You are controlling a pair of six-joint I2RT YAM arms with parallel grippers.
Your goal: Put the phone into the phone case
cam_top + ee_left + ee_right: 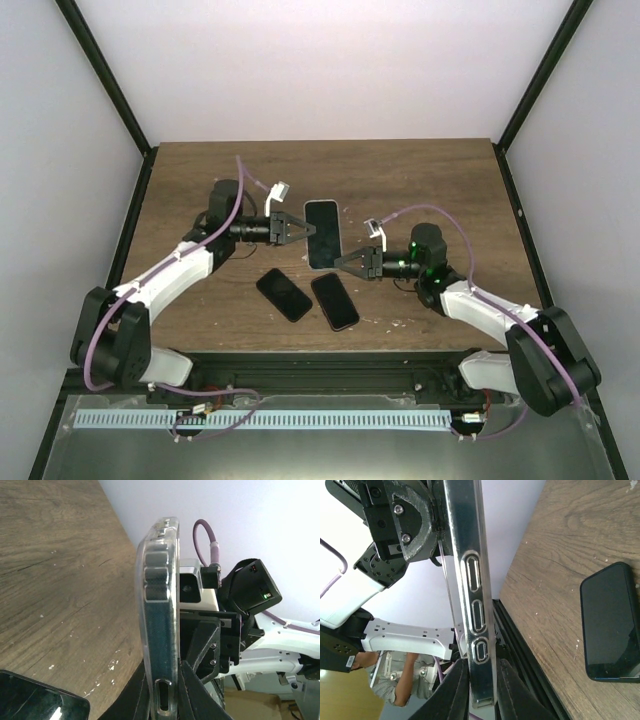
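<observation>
My left gripper lowers the clear case (322, 232) with its phone onto the bare wood outward of both flat phones next and releases it there, because that tabletop lies empty.
A clear phone case (322, 232) with a dark phone in its frame is held flat above the table's middle, between both grippers. My left gripper (308, 229) is shut on the case's left edge. In the left wrist view the clear case (159, 605) shows side-on between my fingers (192, 695). My right gripper (343, 263) is shut on its lower right corner. In the right wrist view a silver-edged phone side (477, 615) with three buttons sits between my fingers (452, 690), with the clear case rim (449, 590) just behind it.
Two dark phones lie flat on the wooden table (420, 180) below the held one: one on the left (284, 294), one on the right (335, 300). A dark phone also shows in the left wrist view (35, 700) and in the right wrist view (612, 622).
</observation>
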